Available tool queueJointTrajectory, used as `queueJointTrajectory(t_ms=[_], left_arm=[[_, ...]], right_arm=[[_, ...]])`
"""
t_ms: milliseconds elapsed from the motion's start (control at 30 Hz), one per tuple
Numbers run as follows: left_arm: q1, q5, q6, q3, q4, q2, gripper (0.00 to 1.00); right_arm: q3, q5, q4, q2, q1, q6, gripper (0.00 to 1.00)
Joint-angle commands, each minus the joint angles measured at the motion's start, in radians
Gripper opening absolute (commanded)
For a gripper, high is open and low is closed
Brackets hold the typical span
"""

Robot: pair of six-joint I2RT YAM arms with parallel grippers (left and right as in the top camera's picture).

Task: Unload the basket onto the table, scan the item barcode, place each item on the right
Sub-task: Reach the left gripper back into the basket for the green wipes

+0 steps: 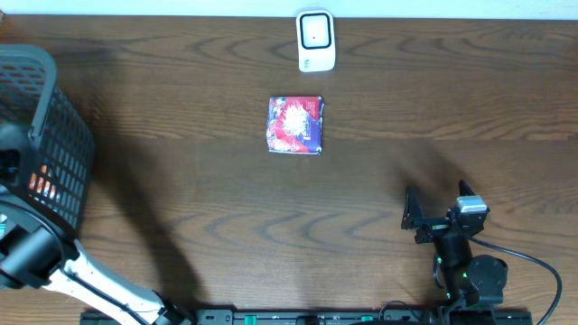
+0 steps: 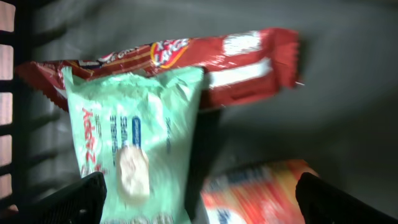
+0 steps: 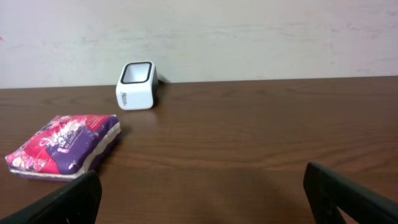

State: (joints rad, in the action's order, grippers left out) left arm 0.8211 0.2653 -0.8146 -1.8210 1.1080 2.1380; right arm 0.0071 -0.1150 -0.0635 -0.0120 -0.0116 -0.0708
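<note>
My left gripper shifts next over the mint green packet (image 2: 140, 137), which lies below, off toward the left in the wrist view, then lowers to close.
A purple and red packet (image 1: 295, 125) lies flat in the middle of the table, also seen at the left in the right wrist view (image 3: 62, 145). The white barcode scanner (image 1: 315, 41) stands at the far edge behind it (image 3: 137, 84). My left arm (image 1: 41, 260) reaches into the black basket (image 1: 54, 117). There my left gripper (image 2: 199, 205) is open above a mint green packet (image 2: 140, 137), a red wrapper (image 2: 205, 59) and an orange packet (image 2: 261, 190), holding nothing. My right gripper (image 1: 413, 217) hovers open and empty low over the table's near right part (image 3: 202, 199).
The basket stands at the table's left edge, and its mesh wall (image 2: 7, 124) runs along the left of the left wrist view. A black cable (image 1: 542, 266) trails from the right gripper. Bare wood lies between the right gripper and the purple packet.
</note>
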Motion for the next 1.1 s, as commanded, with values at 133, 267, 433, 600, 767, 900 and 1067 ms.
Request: queueJointTrajectory(t_ms=[133, 267, 433, 600, 767, 900, 1067], left_arm=[[0.000, 0.074, -0.018, 0.007, 0.040, 0.107, 0.96], [0.000, 0.074, -0.018, 0.036, 0.034, 0.112, 0.87], [0.000, 0.073, -0.018, 0.047, 0.036, 0.112, 0.47], [0.000, 0.063, -0.016, 0.043, 0.043, 0.108, 0.07], [0.000, 0.022, 0.017, -0.022, 0.043, 0.050, 0.07], [0.000, -0.112, 0.016, -0.105, 0.014, -0.069, 0.07], [-0.002, -0.396, 0.017, -0.126, -0.105, -0.283, 0.07]], right_arm=[[-0.002, 0.001, -0.004, 0.005, -0.005, 0.009, 0.99], [-0.002, 0.001, -0.004, 0.005, -0.005, 0.009, 0.99], [-0.002, 0.001, -0.004, 0.005, -0.005, 0.009, 0.99], [-0.002, 0.001, -0.004, 0.005, -0.005, 0.008, 0.99], [-0.002, 0.001, -0.004, 0.005, -0.005, 0.009, 0.99], [-0.002, 0.001, -0.004, 0.005, -0.005, 0.009, 0.99], [-0.002, 0.001, -0.004, 0.005, -0.005, 0.009, 0.99]])
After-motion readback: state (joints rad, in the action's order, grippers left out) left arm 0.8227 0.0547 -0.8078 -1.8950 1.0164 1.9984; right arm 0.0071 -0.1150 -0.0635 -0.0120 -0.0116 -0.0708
